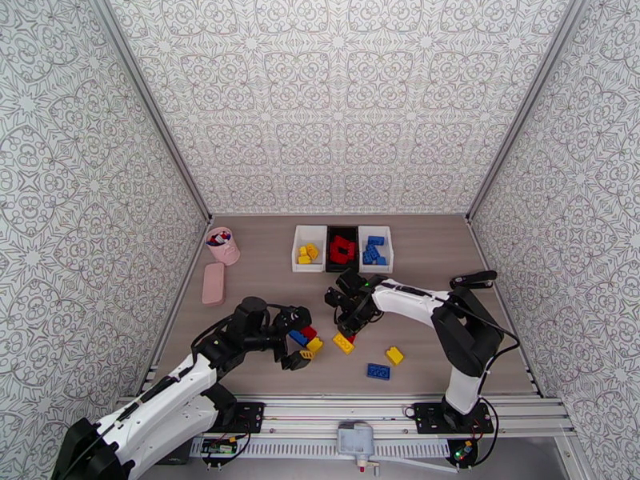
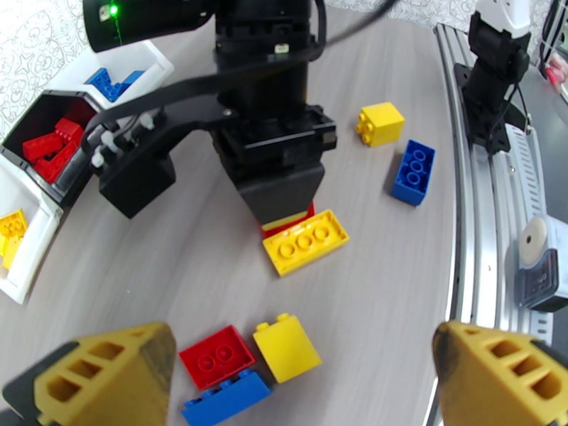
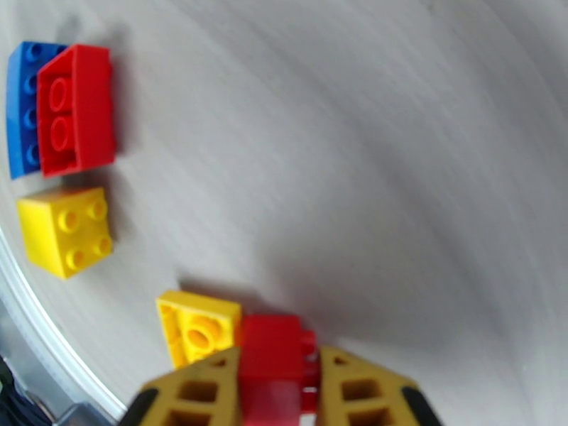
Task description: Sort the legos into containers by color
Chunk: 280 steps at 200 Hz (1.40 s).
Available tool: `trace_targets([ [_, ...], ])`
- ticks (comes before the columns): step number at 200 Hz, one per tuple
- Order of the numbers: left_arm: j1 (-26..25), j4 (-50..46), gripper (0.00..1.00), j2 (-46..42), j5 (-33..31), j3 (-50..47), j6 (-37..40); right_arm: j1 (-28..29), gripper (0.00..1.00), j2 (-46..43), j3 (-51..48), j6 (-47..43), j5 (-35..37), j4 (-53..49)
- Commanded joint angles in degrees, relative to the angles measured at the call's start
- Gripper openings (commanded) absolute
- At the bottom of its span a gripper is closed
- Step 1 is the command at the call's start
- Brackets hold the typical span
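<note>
The red lego should go up and outward over the black bin (image 1: 342, 232) of red ones, which lies outward of my right gripper, and be released there next.
My right gripper (image 1: 350, 326) is shut on a red lego (image 3: 273, 349) at the table, its fingers (image 3: 202, 392) on both sides of it. Touching that brick lies a flat yellow lego (image 2: 307, 243). My left gripper (image 1: 300, 339) stands open in the air, above and short of a cluster: a red lego (image 2: 216, 356), a yellow lego (image 2: 286, 347) and a blue lego (image 2: 226, 399). Farther right lie a yellow lego (image 1: 394, 355) and a blue lego (image 1: 378, 370). The containers sit in a row at the back: a white bin (image 1: 298, 248) with yellow legos, a black bin (image 1: 342, 232) with red ones, a white bin (image 1: 389, 248) with blue ones.
A pink cup (image 1: 224, 246) and a flat pink case (image 1: 214, 283) stand at the back left by the wall. The metal rail (image 1: 360, 410) runs along the near edge. Patterned walls close in the table on three sides.
</note>
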Motion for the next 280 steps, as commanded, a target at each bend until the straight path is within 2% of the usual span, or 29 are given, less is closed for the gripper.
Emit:
trace_targets([
  [1, 0.8, 2.8, 1.0, -0.7, -1.3, 0.6, -1.7, -0.6, 0.17, -3.5, -0.2, 2.0, 2.8, 1.3],
  [48, 1.2, 10.5, 1.0, -2.6, -6.1, -0.5, -7.4, -2.9, 0.15, -9.1, -1.5, 7.6, 5.8, 10.7],
  [73, -0.3, 16.3, 1.0, -2.8, -12.7, -0.6, -14.3, -5.2, 0.13, -9.9, 0.0, 12.0, 9.5, 18.8],
  [105, -5.9, 26.4, 1.0, -2.3, -24.8, -4.2, -19.2, -8.3, 0.13, -6.3, 4.9, 15.3, 12.2, 27.8],
  [130, -9.0, 26.3, 1.0, -1.1, -29.4, -3.3, -19.1, -10.1, 0.12, -0.1, 11.9, 14.7, 14.0, 29.9],
  [226, -10.8, 25.4, 1.0, 0.4, -31.3, -3.1, -20.3, -14.4, 0.12, 18.8, 29.9, 10.8, 17.8, 30.2],
  [269, -11.0, 24.5, 0.99, -0.5, -32.3, -3.5, -21.2, -14.7, 0.16, 21.4, 33.1, 9.1, 19.0, 29.4],
  [280, -11.1, 24.4, 1.0, -0.8, -33.1, -3.3, -21.9, -14.7, 0.2, 21.3, 33.3, 8.9, 19.1, 29.2],
])
